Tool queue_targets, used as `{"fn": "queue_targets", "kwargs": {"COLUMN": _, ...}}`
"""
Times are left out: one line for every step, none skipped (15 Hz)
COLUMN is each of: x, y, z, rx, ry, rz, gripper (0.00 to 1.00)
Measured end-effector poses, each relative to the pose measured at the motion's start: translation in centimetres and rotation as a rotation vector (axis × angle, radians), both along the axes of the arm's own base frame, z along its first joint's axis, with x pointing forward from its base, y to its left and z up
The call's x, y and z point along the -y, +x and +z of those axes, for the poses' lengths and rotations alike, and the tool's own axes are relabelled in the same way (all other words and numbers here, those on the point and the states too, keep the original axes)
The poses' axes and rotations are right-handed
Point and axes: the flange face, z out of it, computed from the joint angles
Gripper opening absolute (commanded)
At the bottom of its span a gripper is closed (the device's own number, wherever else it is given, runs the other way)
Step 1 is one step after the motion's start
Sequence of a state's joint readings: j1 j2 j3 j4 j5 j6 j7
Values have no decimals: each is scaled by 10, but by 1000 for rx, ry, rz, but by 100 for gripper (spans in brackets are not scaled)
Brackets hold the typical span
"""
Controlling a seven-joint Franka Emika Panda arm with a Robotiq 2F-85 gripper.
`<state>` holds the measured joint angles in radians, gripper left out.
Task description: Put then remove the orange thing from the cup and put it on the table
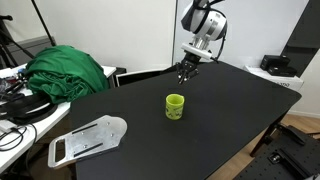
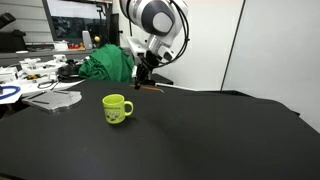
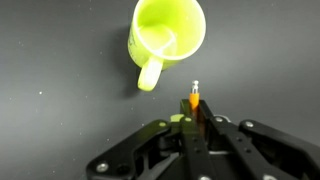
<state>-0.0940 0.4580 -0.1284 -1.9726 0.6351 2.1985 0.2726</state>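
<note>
The orange stick (image 3: pixel 193 103) in my gripper needs to go down onto the table behind the cup next, toward the side of the green cloth.
The lime-green cup (image 1: pixel 175 106) stands upright and empty on the black table (image 1: pixel 220 120); it also shows in an exterior view (image 2: pixel 116 108) and from above in the wrist view (image 3: pixel 167 35), handle toward the camera. My gripper (image 3: pixel 193 112) is shut on the orange stick (image 3: pixel 193 103), which pokes out between the fingers with a small silver tip. In both exterior views the gripper (image 1: pixel 186 72) (image 2: pixel 143 75) hangs above the table, behind the cup and apart from it. The stick is plainly visible in exterior view 2.
A green cloth heap (image 1: pixel 65 72) lies on a cluttered white desk next to the table. A flat silver tool (image 1: pixel 85 140) lies on the table's near corner. A black device (image 1: pixel 278 64) sits at the far right edge.
</note>
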Motion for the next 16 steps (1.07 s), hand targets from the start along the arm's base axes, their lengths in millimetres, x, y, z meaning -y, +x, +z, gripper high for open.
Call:
{"fn": "queue_targets", "kwargs": {"x": 4, "y": 2, "z": -3, "rx": 11, "ry": -28, "rz": -5, "gripper": 2}}
{"fn": "queue_targets", "kwargs": {"x": 8, "y": 5, "z": -7, "rx": 17, "ry": -53, "rz": -9, "gripper": 2}}
{"fn": "queue_targets", "kwargs": {"x": 10, "y": 7, "z": -11, "rx": 22, "ry": -77, "rz": -15, "gripper": 2}}
{"fn": "queue_targets", "kwargs": {"x": 13, "y": 11, "z": -15, "rx": 25, "ry": -101, "rz": -20, "gripper": 2}}
{"fn": "queue_targets", "kwargs": {"x": 15, "y": 15, "z": -19, "rx": 28, "ry": -123, "rz": -26, "gripper": 2}}
{"fn": "queue_targets", "kwargs": {"x": 16, "y": 20, "z": -23, "rx": 30, "ry": -145, "rz": -33, "gripper": 2}}
{"fn": "queue_targets", "kwargs": {"x": 16, "y": 26, "z": -26, "rx": 33, "ry": -166, "rz": -39, "gripper": 2}}
{"fn": "queue_targets", "kwargs": {"x": 15, "y": 32, "z": -29, "rx": 35, "ry": -186, "rz": -44, "gripper": 2}}
{"fn": "queue_targets", "kwargs": {"x": 13, "y": 39, "z": -32, "rx": 37, "ry": -205, "rz": -47, "gripper": 2}}
{"fn": "queue_targets", "kwargs": {"x": 9, "y": 45, "z": -35, "rx": 37, "ry": -222, "rz": -48, "gripper": 2}}
{"fn": "queue_targets", "kwargs": {"x": 5, "y": 52, "z": -40, "rx": 42, "ry": -244, "rz": -47, "gripper": 2}}
{"fn": "queue_targets", "kwargs": {"x": 0, "y": 59, "z": -45, "rx": 45, "ry": -265, "rz": -46, "gripper": 2}}
{"fn": "queue_targets", "kwargs": {"x": -6, "y": 66, "z": -51, "rx": 46, "ry": -284, "rz": -45, "gripper": 2}}
{"fn": "queue_targets", "kwargs": {"x": -14, "y": 73, "z": -58, "rx": 44, "ry": -299, "rz": -43, "gripper": 2}}
{"fn": "queue_targets", "kwargs": {"x": -22, "y": 78, "z": -65, "rx": 42, "ry": -311, "rz": -40, "gripper": 2}}
{"fn": "queue_targets", "kwargs": {"x": -31, "y": 83, "z": -73, "rx": 40, "ry": -323, "rz": -35, "gripper": 2}}
